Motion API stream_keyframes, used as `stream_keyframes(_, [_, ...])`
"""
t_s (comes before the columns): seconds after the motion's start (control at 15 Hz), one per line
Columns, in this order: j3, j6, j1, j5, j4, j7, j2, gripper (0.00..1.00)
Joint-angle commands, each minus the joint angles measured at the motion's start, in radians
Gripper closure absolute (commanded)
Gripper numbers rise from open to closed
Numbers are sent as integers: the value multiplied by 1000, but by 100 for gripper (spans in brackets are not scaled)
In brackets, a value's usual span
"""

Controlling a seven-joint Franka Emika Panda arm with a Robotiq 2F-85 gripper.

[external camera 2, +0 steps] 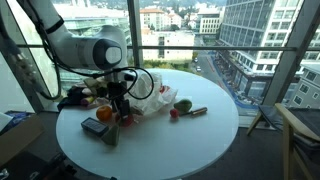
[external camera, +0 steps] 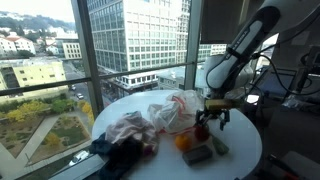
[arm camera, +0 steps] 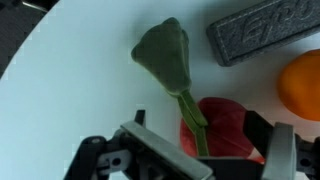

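Next I will bring my gripper down to the green stem where the stem crosses the red piece and close there.
My gripper [arm camera: 200, 140] is open and hangs just over a red rounded piece [arm camera: 228, 125], which lies between the two fingers without being pinched. A green stem runs from the red piece to a green leaf-shaped end [arm camera: 168, 55] on the white table. In both exterior views the gripper [external camera: 213, 118] [external camera 2: 122, 108] points straight down at the red piece [external camera: 201, 131] near the table's middle. An orange [arm camera: 303, 85] [external camera: 182, 142] [external camera 2: 102, 114] and a grey block [arm camera: 262, 30] [external camera: 195, 155] [external camera 2: 93, 127] lie close beside it.
The round white table [external camera 2: 180, 145] stands next to tall windows. Crumpled plastic bags [external camera: 165, 112] and dark cloth [external camera: 120, 155] crowd one side. A green fruit [external camera 2: 183, 105], a small red item [external camera 2: 172, 114] and a brown bar [external camera 2: 197, 111] lie further off.
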Motion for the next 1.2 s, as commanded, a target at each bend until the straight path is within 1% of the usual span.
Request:
stream_keyframes(0.0, [-36, 156, 21, -41, 29, -54, 102, 0])
stream_keyframes(0.13, [-76, 283, 53, -83, 27, -45, 135, 0])
stream_keyframes(0.27, [-90, 343, 66, -55, 32, -70, 163, 0])
stream_keyframes(0.33, [-94, 361, 70, -42, 31, -87, 170, 25])
stream_keyframes(0.4, [-88, 364, 68, -23, 30, -105, 174, 26])
stream_keyframes(0.47, [-72, 361, 59, 1, 27, -125, 172, 32])
stream_keyframes(0.67, [-45, 356, 42, 56, 21, -182, 162, 58])
stream_keyframes(0.87, [7, 320, 4, 148, 23, -244, 153, 80])
stream_keyframes(1.0, [25, 284, -11, 196, 27, -264, 148, 94])
stream_keyframes(1.07, [28, 267, -14, 213, 26, -265, 142, 98])
stream_keyframes(1.13, [17, 236, -3, 216, 19, -249, 125, 99])
